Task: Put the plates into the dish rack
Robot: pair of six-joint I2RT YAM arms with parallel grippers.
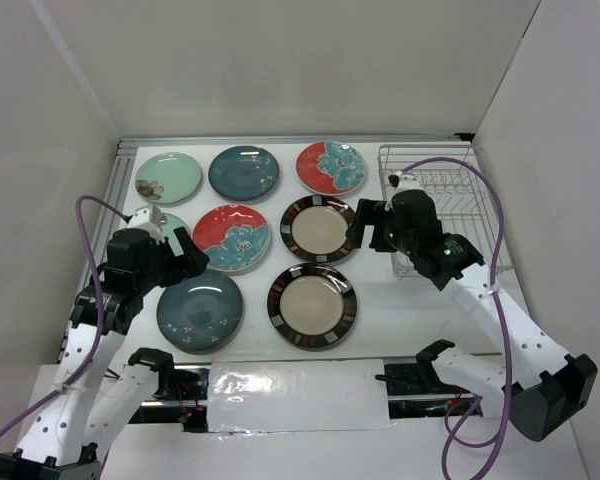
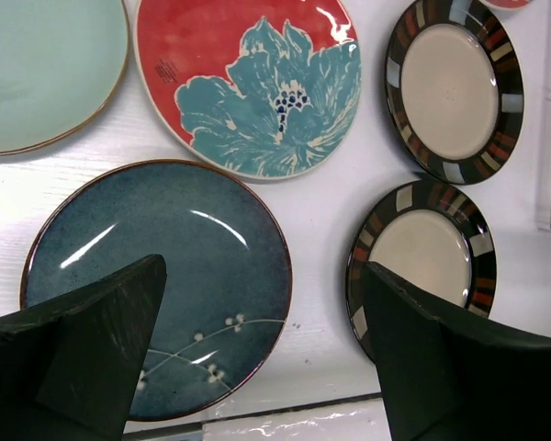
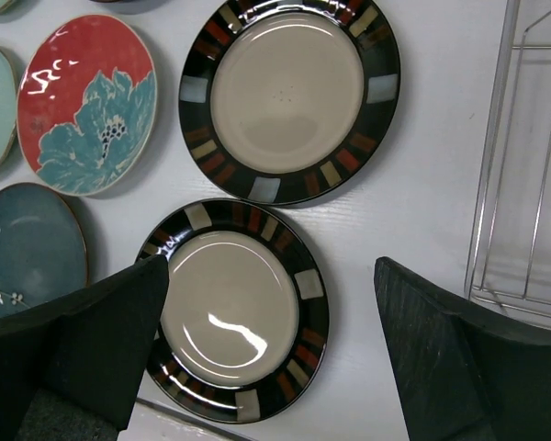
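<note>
The near striped plate's closest rim [image 1: 276, 318] [image 2: 355, 308] lies below my left gripper, to its right in the top view, beside a bare gap, and the gripper lowers back onto it next.
Several plates lie flat on the white table. At the back are a mint green plate [image 1: 168, 177], a dark teal plate [image 1: 244, 172] and a red plate with a teal flower [image 1: 331, 167]. Nearer are a second red flower plate [image 1: 230, 238], two cream plates with dark striped rims [image 1: 318, 228] [image 1: 312, 306] and a dark teal plate [image 1: 200, 310]. The silver wire dish rack [image 1: 442, 195] stands empty at the right. My left gripper [image 1: 192, 252] is open and empty above the near teal plate [image 2: 156, 285]. My right gripper [image 1: 361, 222] is open and empty above the near striped plate [image 3: 234, 312].
Another mint plate [image 1: 166, 224] is partly hidden under my left arm. The rack's edge shows in the right wrist view [image 3: 523, 184]. White walls close in the table on the left, back and right. A strip of shiny tape [image 1: 295, 393] lies at the near edge.
</note>
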